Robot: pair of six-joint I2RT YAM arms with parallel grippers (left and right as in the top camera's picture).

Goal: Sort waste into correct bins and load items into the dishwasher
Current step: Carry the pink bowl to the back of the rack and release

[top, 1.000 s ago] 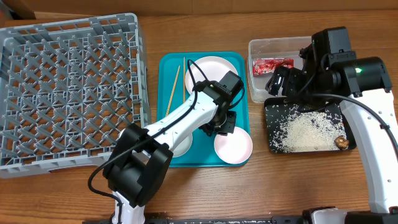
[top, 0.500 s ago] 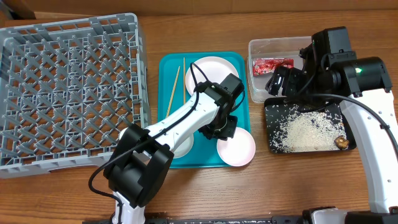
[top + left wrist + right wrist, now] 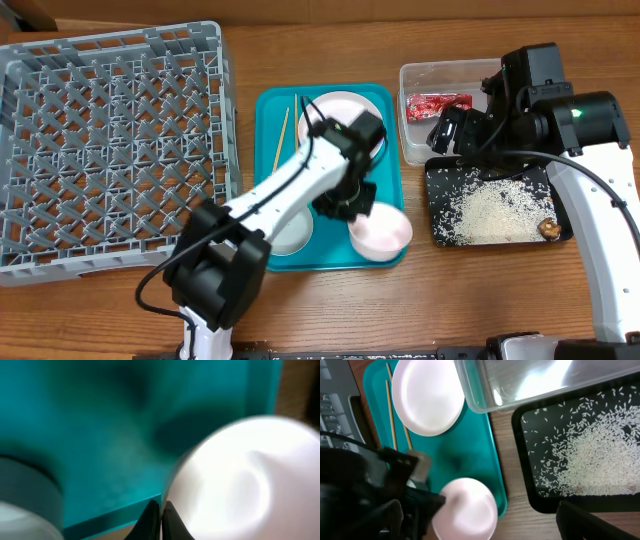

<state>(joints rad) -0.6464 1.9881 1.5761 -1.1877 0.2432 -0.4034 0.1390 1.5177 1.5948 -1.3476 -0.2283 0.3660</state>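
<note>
The left gripper moves up, outward and to the left in the overhead view next, to release the pink bowl at the dish rack's far corner [image 3: 192, 72], which shows empty.
My left gripper [image 3: 352, 207] is shut on the rim of the pink bowl at the front right corner of the teal tray [image 3: 268, 110]; the bowl looks tilted. In the left wrist view the fingertips [image 3: 150, 512] pinch the pink bowl's [image 3: 245, 480] edge. The large plate [image 3: 345, 112] and two chopsticks [image 3: 281, 140] lie on the teal tray. A white dish [image 3: 290, 232] is partly hidden under the arm. The red wrapper [image 3: 438, 104] lies in the clear tub [image 3: 440, 72]. Rice [image 3: 490, 205] and a brown lump [image 3: 548, 228] lie in the black tray [image 3: 440, 232]. My right gripper [image 3: 448, 130] hovers open and empty.
The big grey dish rack [image 3: 110, 150] stands at the left, close beside the teal tray. The right wrist view shows the large plate [image 3: 427, 397], the chopsticks [image 3: 391, 415], the pink bowl [image 3: 467, 510], the clear tub [image 3: 530, 380] and the rice [image 3: 600, 455].
My left gripper has tipped the pink bowl up by its rim and shifted slightly back and left with it. The right arm has not moved.
</note>
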